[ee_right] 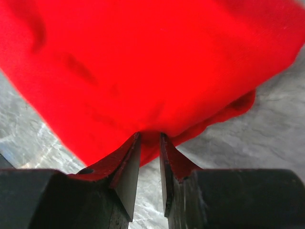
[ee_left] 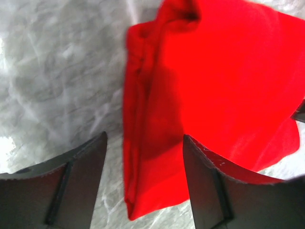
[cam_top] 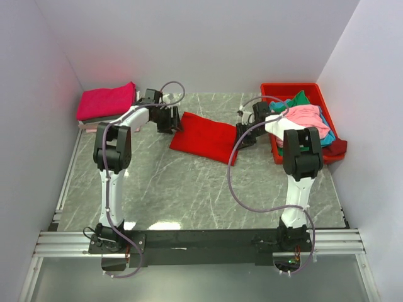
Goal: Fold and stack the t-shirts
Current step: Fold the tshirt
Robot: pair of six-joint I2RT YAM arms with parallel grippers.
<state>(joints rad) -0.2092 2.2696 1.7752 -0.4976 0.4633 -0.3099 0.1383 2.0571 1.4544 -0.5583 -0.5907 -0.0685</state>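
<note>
The shirt's folded edge lies between the fingers of my left gripper, so I will next slide that gripper to the right in the top view and close it on the shirt's folded edge.
A bright red t-shirt (cam_top: 204,137) lies folded on the marble table in the middle. My left gripper (cam_top: 169,123) is open at the shirt's left end. In the left wrist view the shirt's folded edge (ee_left: 152,143) lies between the two spread fingers (ee_left: 214,181), low over the table. My right gripper (cam_top: 244,135) is at the shirt's right end. In the right wrist view its jaws are nearly together and pinch the red cloth's edge (ee_right: 150,136) at the tips. A folded magenta t-shirt (cam_top: 107,100) lies on a small stack at the back left.
A red plastic bin (cam_top: 302,89) at the back right holds a heap of pink (cam_top: 308,116), green, teal and dark red shirts, some hanging over its rim. White walls close in the left, back and right. A black rail runs along the near edge.
</note>
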